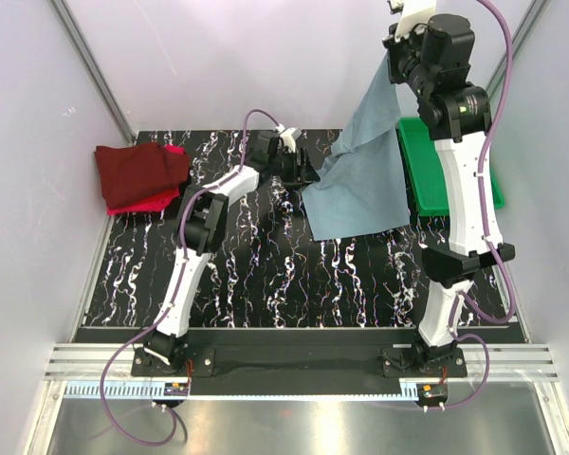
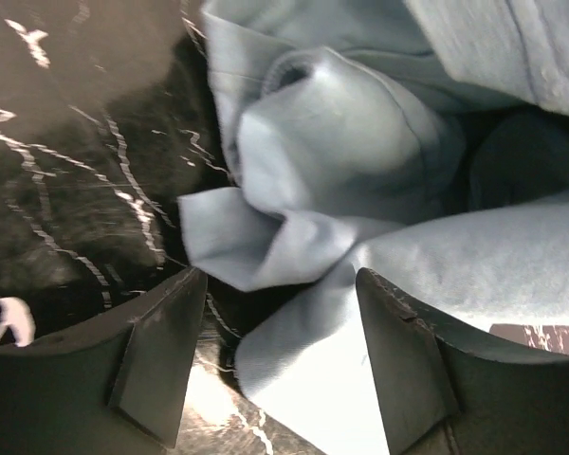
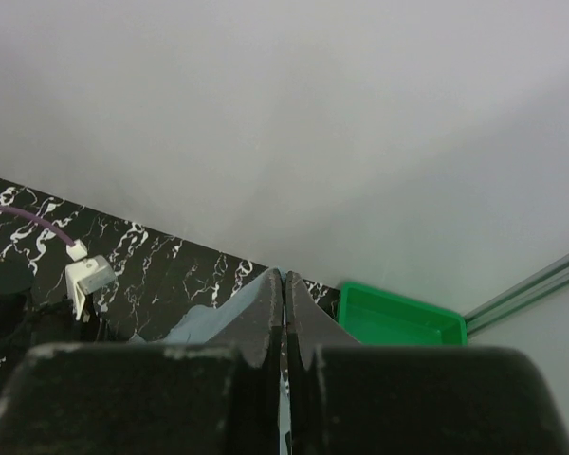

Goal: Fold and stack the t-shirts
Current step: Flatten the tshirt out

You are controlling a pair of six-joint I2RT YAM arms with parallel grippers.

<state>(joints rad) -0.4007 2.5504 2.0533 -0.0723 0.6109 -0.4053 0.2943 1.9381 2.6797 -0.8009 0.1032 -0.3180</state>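
I will next move my left gripper gently a little farther onto the bunched fold at the shirt's edge (image 2: 299, 245) and close its fingers, because the cloth still lies just below their open tips.
The grey-blue t-shirt (image 1: 365, 175) hangs from my right gripper (image 1: 395, 59), which is raised high at the back right and shut on its top edge; the pinched cloth shows between the shut jaws in the right wrist view (image 3: 284, 284). Its lower part rests on the black marbled table. My left gripper (image 1: 302, 169) is open at the shirt's left lower edge. In the left wrist view the crumpled cloth (image 2: 360, 171) lies between and beyond the open fingers (image 2: 161, 351). The dark maroon shirt (image 1: 137, 171) lies folded on the bright red one (image 1: 152, 199) at the back left.
A green plastic tray (image 1: 427, 171) sits at the back right, partly behind the hanging shirt and the right arm; it also shows in the right wrist view (image 3: 398, 318). White walls with metal rails enclose the table (image 1: 266, 284).
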